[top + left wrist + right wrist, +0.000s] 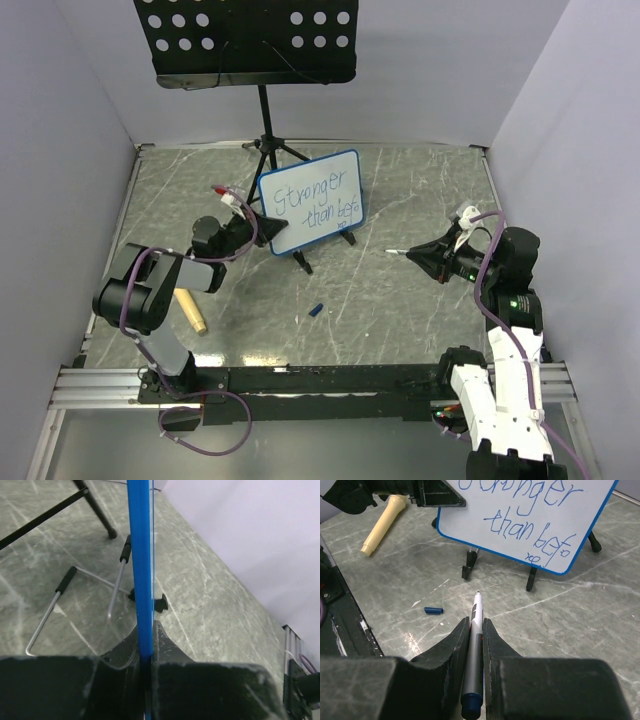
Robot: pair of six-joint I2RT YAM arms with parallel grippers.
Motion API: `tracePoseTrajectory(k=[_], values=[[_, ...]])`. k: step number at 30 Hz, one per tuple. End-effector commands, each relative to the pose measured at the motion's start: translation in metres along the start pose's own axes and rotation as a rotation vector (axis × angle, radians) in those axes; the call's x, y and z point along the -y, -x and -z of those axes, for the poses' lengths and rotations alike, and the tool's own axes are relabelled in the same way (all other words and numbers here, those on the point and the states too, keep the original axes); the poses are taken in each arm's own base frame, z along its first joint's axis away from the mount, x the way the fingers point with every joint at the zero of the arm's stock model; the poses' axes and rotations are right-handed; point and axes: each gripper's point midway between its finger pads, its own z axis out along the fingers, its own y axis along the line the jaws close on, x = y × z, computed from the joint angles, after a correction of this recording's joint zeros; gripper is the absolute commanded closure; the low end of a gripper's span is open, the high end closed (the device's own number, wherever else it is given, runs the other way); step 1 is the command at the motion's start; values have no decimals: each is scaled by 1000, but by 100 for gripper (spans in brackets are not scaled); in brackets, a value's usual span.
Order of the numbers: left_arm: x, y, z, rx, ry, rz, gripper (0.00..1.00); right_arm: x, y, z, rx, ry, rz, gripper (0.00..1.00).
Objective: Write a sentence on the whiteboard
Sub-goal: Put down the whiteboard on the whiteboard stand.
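Note:
I will pull my left gripper back toward the board's lower near corner (275, 252) next, then release the blue-framed edge, as the marker is already clear of the written board.
The whiteboard (312, 200), white with a blue frame, stands tilted on small black feet mid-table. The sentence (318, 200) is blue handwriting in two slanted lines; in the right wrist view the sentence (532, 517) reads "Stronger than before". My left gripper (268, 226) is shut on the board's left edge; in the left wrist view the blue frame (140, 555) runs up from between the left gripper's (148, 630) fingers. My right gripper (412, 254) is shut on a grey marker (477, 630), tip pointing at the board, some way right of it and off its surface.
A blue marker cap (316, 310) lies on the table in front of the board. A beige stick (190, 310) lies near the left arm. A black music stand (248, 40) rises behind the board, its tripod legs (95, 507) close to the board's back.

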Motion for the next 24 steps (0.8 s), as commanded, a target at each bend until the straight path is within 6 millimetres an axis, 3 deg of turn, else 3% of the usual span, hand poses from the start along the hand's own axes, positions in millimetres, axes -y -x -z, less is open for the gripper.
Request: tracePoseTrajectory(k=[1,9,24], values=[[45,73,7,314,-156,-270,99,2,5,-1,21,10,23,100],[58,57,22,337,-190,-259,99,2,4,-1,21,10,20,100],[47,5,29,285,-90,-262,92,0,5,-1,25,14,21,100]])
